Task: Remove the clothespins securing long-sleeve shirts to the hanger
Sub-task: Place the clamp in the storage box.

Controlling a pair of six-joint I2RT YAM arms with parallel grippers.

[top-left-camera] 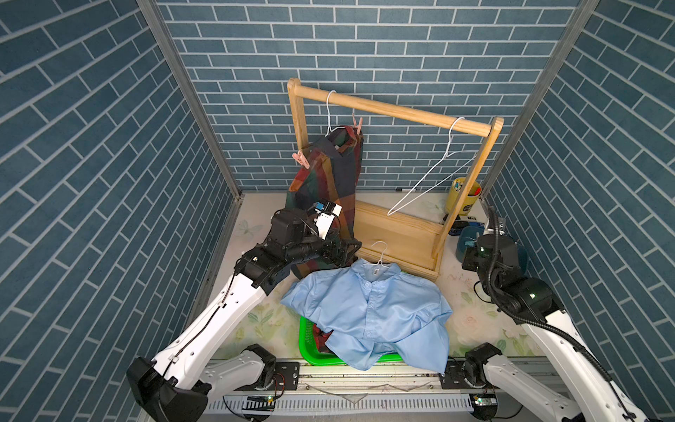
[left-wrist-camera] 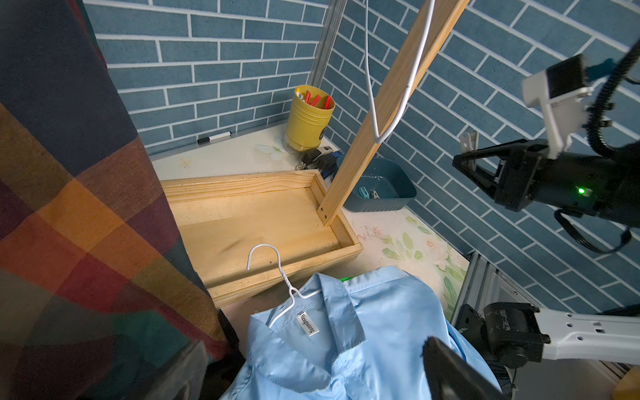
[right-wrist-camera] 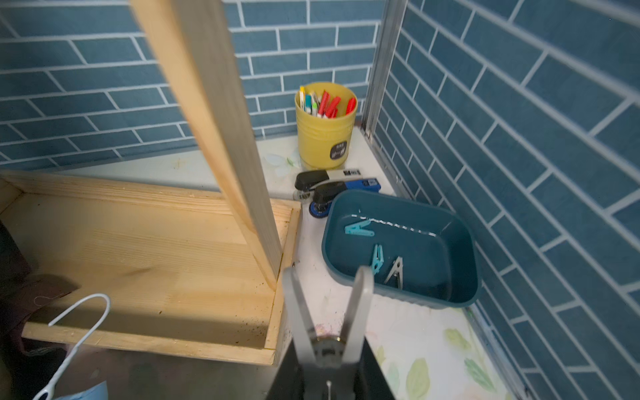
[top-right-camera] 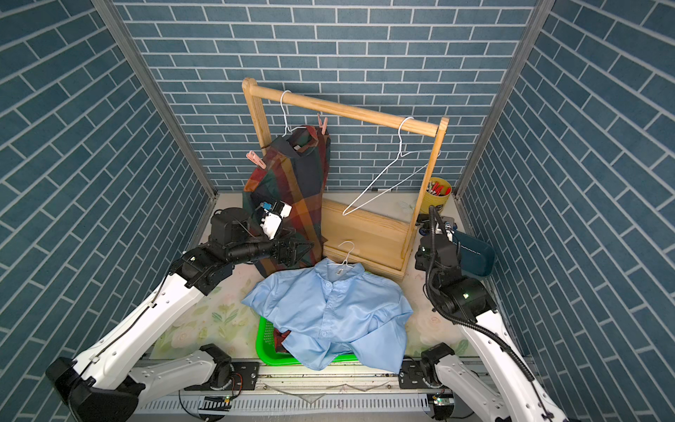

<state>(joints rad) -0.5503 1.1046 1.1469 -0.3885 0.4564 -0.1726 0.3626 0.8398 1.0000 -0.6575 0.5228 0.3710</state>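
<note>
I will lower and tip my right gripper down into the teal bin to release the pale grey clothespin, as the bin with other pegs is below it.
A dark plaid long-sleeve shirt (top-left-camera: 328,175) hangs from a white hanger on the wooden rack's rail (top-left-camera: 394,109). Two pink clothespins (top-left-camera: 301,159) (top-left-camera: 358,124) are clipped on its shoulders. A light blue shirt (top-left-camera: 365,307) on a white hanger (top-left-camera: 380,255) lies over the green basket (top-left-camera: 305,343), with red-and-dark cloth (top-left-camera: 321,338) showing beneath. My left gripper (top-left-camera: 343,252) (left-wrist-camera: 311,356) stands open by the plaid shirt's lower hem, above the blue collar. My right gripper (right-wrist-camera: 327,353) (left-wrist-camera: 464,161) is shut on a pale grey clothespin (right-wrist-camera: 329,304) beside the teal bin (right-wrist-camera: 464,263).
The bin holds two teal pegs (right-wrist-camera: 358,230) (right-wrist-camera: 377,258) and a grey one (right-wrist-camera: 396,272). An empty white hanger (top-left-camera: 431,175) hangs at the rail's right end. A yellow pen cup (right-wrist-camera: 325,135) and staplers (right-wrist-camera: 329,183) stand behind the bin. The rack's post (right-wrist-camera: 221,138) rises close to my right gripper.
</note>
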